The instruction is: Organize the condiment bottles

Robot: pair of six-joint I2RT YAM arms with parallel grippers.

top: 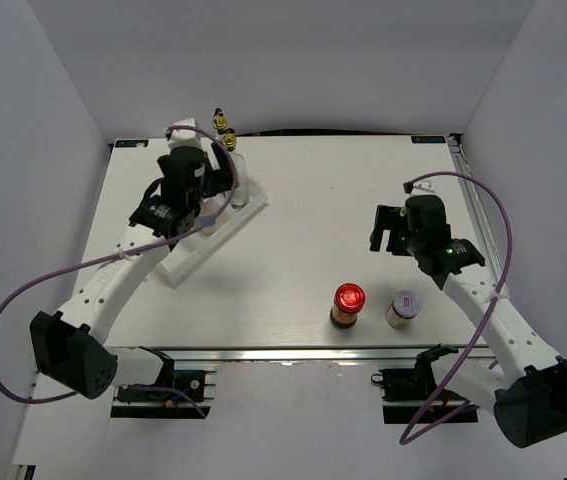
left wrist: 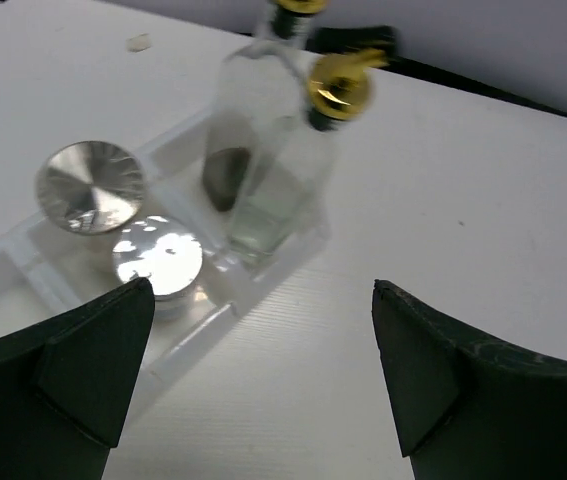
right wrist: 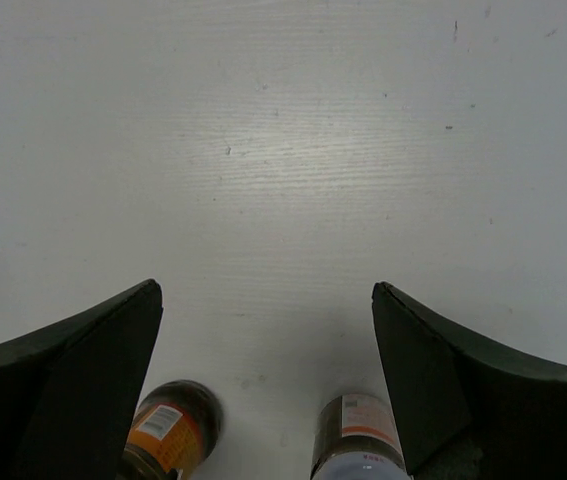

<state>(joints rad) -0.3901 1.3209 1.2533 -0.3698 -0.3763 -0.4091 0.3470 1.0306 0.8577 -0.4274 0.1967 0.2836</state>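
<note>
The brown jar is outside the rack (top: 188, 260), so my left gripper will swing back and to the right in the top view, then go down over the jar's red lid (top: 349, 297).
Two clear glass cruets (left wrist: 268, 185) with gold-black pourers (top: 225, 130) stand in the far end of the white rack (left wrist: 23, 270). Beside them in the rack are two silver-lidded shakers (left wrist: 91, 185), (left wrist: 158, 258). My left gripper (left wrist: 263, 285) hovers open just over the rack (top: 188, 260), with nothing between its fingers. The red-lidded brown jar (top: 348, 303) and the small white-lidded jar (top: 403, 308) stand on the table near the front edge. My right gripper (top: 388, 235) hangs open behind them, holding nothing. Both jars, brown (right wrist: 168, 440) and white-lidded (right wrist: 358, 440), show at the bottom of the right wrist view.
The rack lies diagonally at the table's back left. Grey walls close in the back and both sides. The arms' purple cables (top: 483, 215) loop out beside each arm.
</note>
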